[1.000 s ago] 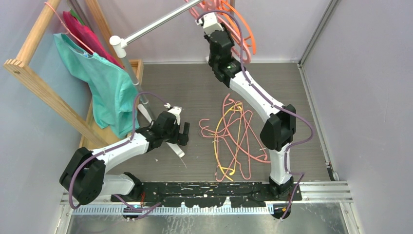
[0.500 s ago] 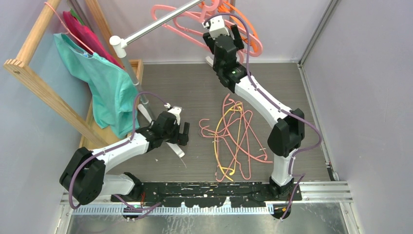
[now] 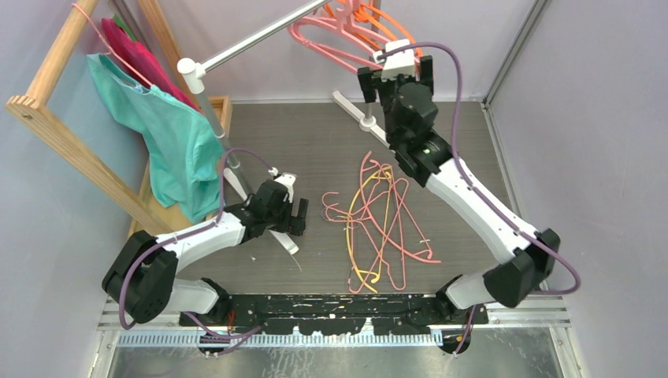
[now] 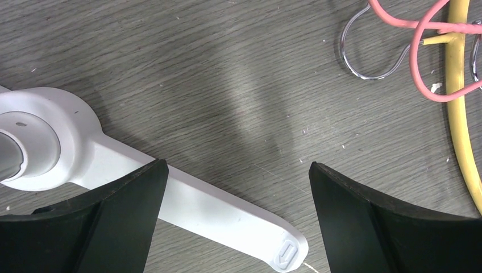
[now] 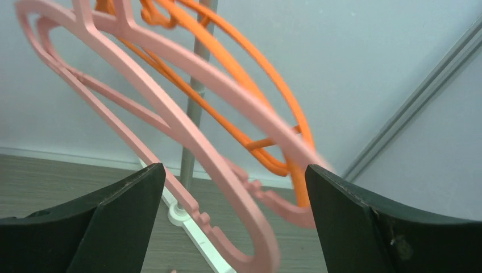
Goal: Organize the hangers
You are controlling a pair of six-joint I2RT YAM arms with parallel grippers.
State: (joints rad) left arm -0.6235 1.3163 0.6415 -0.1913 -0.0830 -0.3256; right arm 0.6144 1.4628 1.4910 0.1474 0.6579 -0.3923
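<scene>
The right gripper draws back and down from the bar (image 3: 252,38) next onto the pink hanger's arm crossing the yellow hanger (image 3: 380,252), since thin hangers still lie tangled on the floor.
Thick pink hangers (image 3: 319,39) and orange hangers (image 3: 370,16) hang on the metal rail (image 3: 252,38) at the back. My right gripper (image 3: 396,75) is open just in front of them and grips nothing. In the right wrist view a blurred pink hanger (image 5: 170,114) and an orange hanger (image 5: 267,74) dangle ahead of the open right gripper (image 5: 234,168). Several thin pink and yellow hangers (image 3: 378,220) lie tangled on the floor. My left gripper (image 3: 298,216) is open and empty, low over the rack's white foot (image 4: 199,205), with thin hangers (image 4: 457,85) to its right.
A wooden frame (image 3: 47,118) at the left carries a hanger with teal and magenta garments (image 3: 169,134). The rack's post (image 3: 213,118) and rear foot (image 3: 358,114) stand on the floor. Walls close in at the back and right.
My right gripper has opened and let go of a pink hanger on the rail. The arm has swung right and drawn back from it; the hangers sway. The left arm has barely moved.
</scene>
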